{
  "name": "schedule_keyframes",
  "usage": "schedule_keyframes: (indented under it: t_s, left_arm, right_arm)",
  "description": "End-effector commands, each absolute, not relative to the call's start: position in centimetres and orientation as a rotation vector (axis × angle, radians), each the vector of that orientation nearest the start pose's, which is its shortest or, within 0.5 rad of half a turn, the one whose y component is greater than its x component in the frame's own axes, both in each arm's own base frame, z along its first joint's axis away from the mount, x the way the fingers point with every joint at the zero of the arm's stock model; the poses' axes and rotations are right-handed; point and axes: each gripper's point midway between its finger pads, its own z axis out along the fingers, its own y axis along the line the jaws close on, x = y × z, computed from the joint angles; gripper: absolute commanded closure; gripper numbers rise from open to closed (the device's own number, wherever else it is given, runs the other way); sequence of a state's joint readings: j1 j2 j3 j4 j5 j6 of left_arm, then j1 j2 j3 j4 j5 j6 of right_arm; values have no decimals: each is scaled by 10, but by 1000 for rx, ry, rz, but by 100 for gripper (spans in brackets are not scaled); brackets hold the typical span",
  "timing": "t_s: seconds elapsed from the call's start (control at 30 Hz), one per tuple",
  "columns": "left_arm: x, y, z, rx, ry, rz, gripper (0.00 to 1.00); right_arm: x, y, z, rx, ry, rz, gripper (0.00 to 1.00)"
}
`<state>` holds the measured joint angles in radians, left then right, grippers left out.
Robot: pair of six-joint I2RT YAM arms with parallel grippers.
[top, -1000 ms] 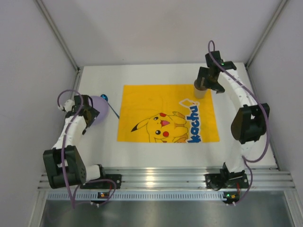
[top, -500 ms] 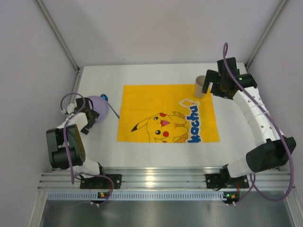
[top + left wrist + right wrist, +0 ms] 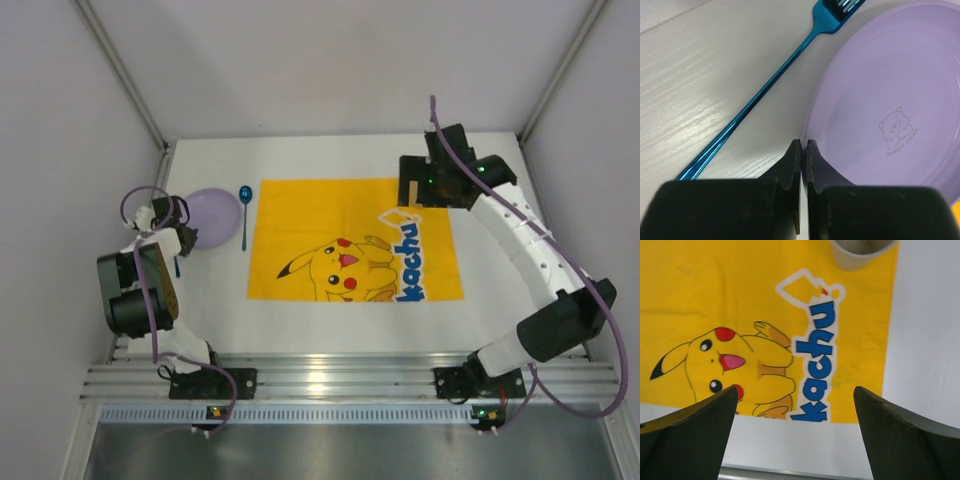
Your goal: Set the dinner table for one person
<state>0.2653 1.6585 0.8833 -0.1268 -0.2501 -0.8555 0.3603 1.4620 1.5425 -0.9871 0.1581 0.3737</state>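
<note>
I need to lift the plate over the spoon point(image 3: 245, 215) with my left gripper next. Then I need to lower the plate onto the middle of the Pikachu cloth, which is still empty.
A lilac plate point(image 3: 214, 210) with a bear print point(image 3: 880, 95) lies on the white dinner table point(image 3: 330, 320), left of the yellow Pikachu cloth point(image 3: 300, 215). My left gripper point(image 3: 187, 238) point(image 3: 803, 142) is shut on the plate's near rim, one finger outside it and one over its inside. A blue fork point(image 3: 765, 90) lies on the table just left of the plate. Between plate and cloth lies a blue spoon point(image 3: 245, 215). My right gripper point(image 3: 428, 185) point(image 3: 795, 390) hangs open and empty above the cloth's far right corner. A tan cup point(image 3: 860, 252) stands there, mostly hidden in the top view.
A silver aluminium rail point(image 3: 340, 375) runs along the near edge with both arm bases on it. Grey walls close in the left, right and far sides. Bare white tabletop shows round the cloth.
My left gripper has shut on the plate's rim, and the plate has shifted slightly away. The spoon now lies straight beside the cloth. My right wrist has swung over the cup, still open.
</note>
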Motion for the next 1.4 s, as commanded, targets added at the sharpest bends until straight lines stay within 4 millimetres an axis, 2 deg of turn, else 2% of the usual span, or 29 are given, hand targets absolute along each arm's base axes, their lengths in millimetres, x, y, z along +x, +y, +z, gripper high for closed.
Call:
schedule_keyframes:
  t_s: [0.0, 0.07, 0.17, 0.27, 0.33, 0.47, 0.57, 0.63, 0.67, 0.77, 0.8, 0.83, 0.87, 0.9, 0.97, 1.0, 1.07, 1.1, 1.2, 1.37]
  left_arm:
    - [351, 110, 14, -1330, 2189, 117, 100]
    - [356, 112, 31, -1274, 2184, 116, 100]
    - [365, 114, 79, -1194, 2114, 85, 100]
    - [372, 111, 114, -1171, 2066, 28, 100]
    - [377, 101, 132, -1175, 2051, -56, 100]
    - [385, 80, 148, -1179, 2020, -210, 100]
    - [390, 59, 148, -1133, 2035, -316, 100]
    - [392, 35, 145, -1073, 2069, -393, 100]
    - [394, 22, 145, -1040, 2088, -437, 100]
    - [399, -40, 143, -868, 2190, -472, 100]
    - [399, -64, 143, -808, 2228, -477, 100]
    - [398, -79, 142, -764, 2253, -464, 100]
    - [399, -94, 132, -732, 2294, -443, 100]
    - [396, -122, 135, -672, 2323, -449, 100]
    - [395, -149, 121, -641, 2377, -464, 100]
    - [393, -170, 121, -615, 2390, -493, 100]
    - [391, -189, 109, -585, 2425, -498, 100]
    - [388, -204, 109, -552, 2430, -504, 100]
    - [380, -226, 93, -500, 2475, -480, 100]
    - [364, -246, 62, -446, 2547, -434, 100]
  right_arm:
    - [353, 182, 275, -149, 2327, 269, 0]
    - [354, 204, 283, -199, 2315, 298, 0]
    - [357, 217, 276, -207, 2333, 311, 0]
    - [354, 213, 270, -201, 2340, 296, 0]
    - [350, 206, 265, -194, 2348, 269, 0]
    - [337, 194, 267, -169, 2342, 250, 0]
    - [324, 186, 269, -166, 2348, 248, 0]
    - [317, 179, 266, -161, 2355, 232, 0]
    - [312, 174, 272, -150, 2338, 232, 0]
    - [295, 157, 265, -112, 2343, 196, 0]
    - [292, 155, 272, -108, 2323, 208, 0]
    - [286, 151, 262, -99, 2342, 203, 0]
    - [278, 146, 268, -87, 2319, 218, 0]
    - [271, 142, 257, -78, 2341, 208, 0]
    - [258, 133, 257, -58, 2327, 215, 0]
    - [251, 128, 248, -45, 2344, 205, 0]
    - [238, 119, 249, -24, 2332, 212, 0]
    - [232, 115, 242, -15, 2345, 206, 0]
    - [215, 103, 239, 4, 2343, 201, 0]
    - [196, 87, 234, 2, 2355, 167, 0]
